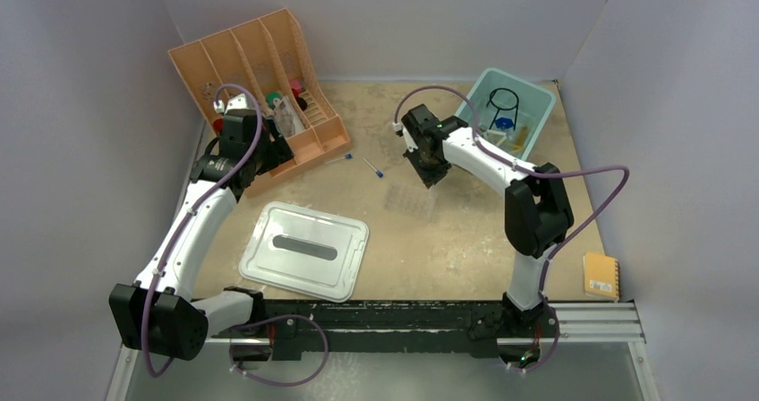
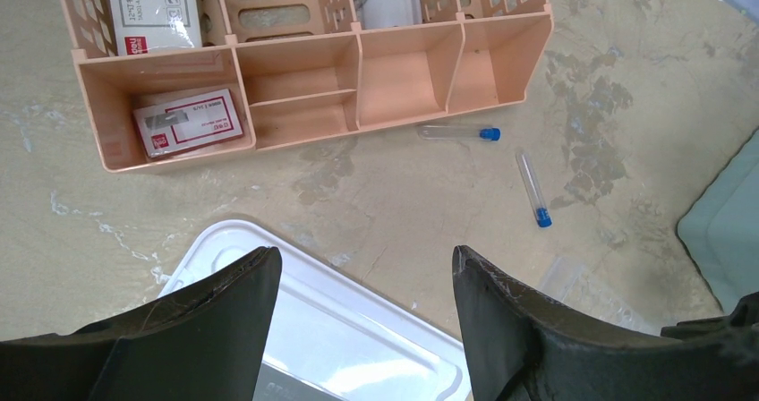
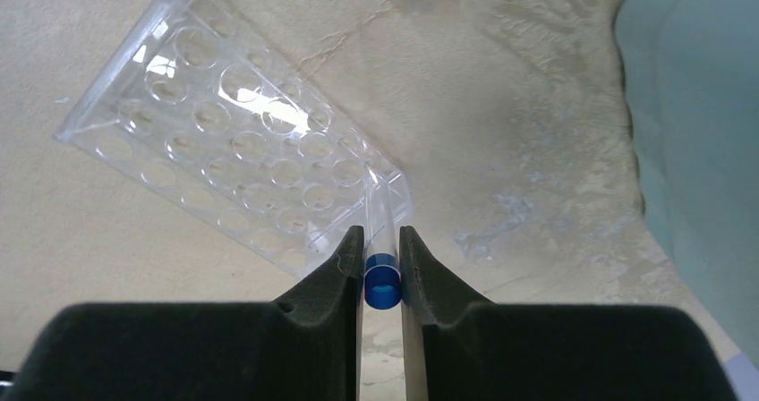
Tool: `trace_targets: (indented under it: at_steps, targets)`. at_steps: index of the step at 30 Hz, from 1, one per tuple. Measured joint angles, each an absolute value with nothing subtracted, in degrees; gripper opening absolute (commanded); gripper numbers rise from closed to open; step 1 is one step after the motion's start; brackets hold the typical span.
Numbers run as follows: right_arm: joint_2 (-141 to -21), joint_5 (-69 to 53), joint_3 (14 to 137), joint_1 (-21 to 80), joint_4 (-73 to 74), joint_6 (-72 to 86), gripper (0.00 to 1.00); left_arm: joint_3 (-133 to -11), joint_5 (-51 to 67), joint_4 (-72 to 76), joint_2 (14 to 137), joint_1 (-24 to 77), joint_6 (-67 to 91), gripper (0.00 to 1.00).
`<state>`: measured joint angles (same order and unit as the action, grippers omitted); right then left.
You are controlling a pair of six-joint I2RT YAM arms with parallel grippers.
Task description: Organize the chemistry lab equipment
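The blue-capped tube's clear end already reaches the rack's corner by the teal bin, so my right gripper turns and moves slightly outward there next.
My right gripper (image 3: 382, 247) is shut on a blue-capped thin tube (image 3: 381, 272), its clear end over the near corner of the clear tube rack (image 3: 233, 159). In the top view that gripper (image 1: 431, 173) hangs just above the rack (image 1: 411, 200). Two more blue-capped tubes (image 2: 459, 133) (image 2: 533, 189) lie on the table by the peach organizer (image 2: 304, 88); they also show in the top view (image 1: 337, 159) (image 1: 376, 168). My left gripper (image 2: 365, 267) is open and empty, above the edge of the pale lid (image 2: 340, 329). A black wire ring (image 1: 504, 106) stands in the teal bin (image 1: 537, 106).
The peach slotted organizer (image 1: 260, 88) stands at the back left with small boxes in it. The pale lid (image 1: 304, 251) lies at the front left. The teal bin also holds blue and yellow items. A yellow notepad (image 1: 601, 276) lies at the right edge.
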<state>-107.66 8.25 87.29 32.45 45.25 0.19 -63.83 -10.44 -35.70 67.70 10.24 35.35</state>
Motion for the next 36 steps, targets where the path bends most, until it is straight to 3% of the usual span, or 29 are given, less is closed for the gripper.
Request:
trace_targets:
  at_steps: [13, 36]
  targets:
    - [-110.37, 14.41, 88.44, 32.10, 41.23, 1.98, 0.09, -62.28, -10.39, -35.51, 67.51, 10.24, 35.48, 0.69]
    - [-106.26, 12.12, 82.02, 29.76, 34.72, 11.66, 0.15, -60.84, -10.15, -35.29, 66.74, 10.26, 36.38, 0.69]
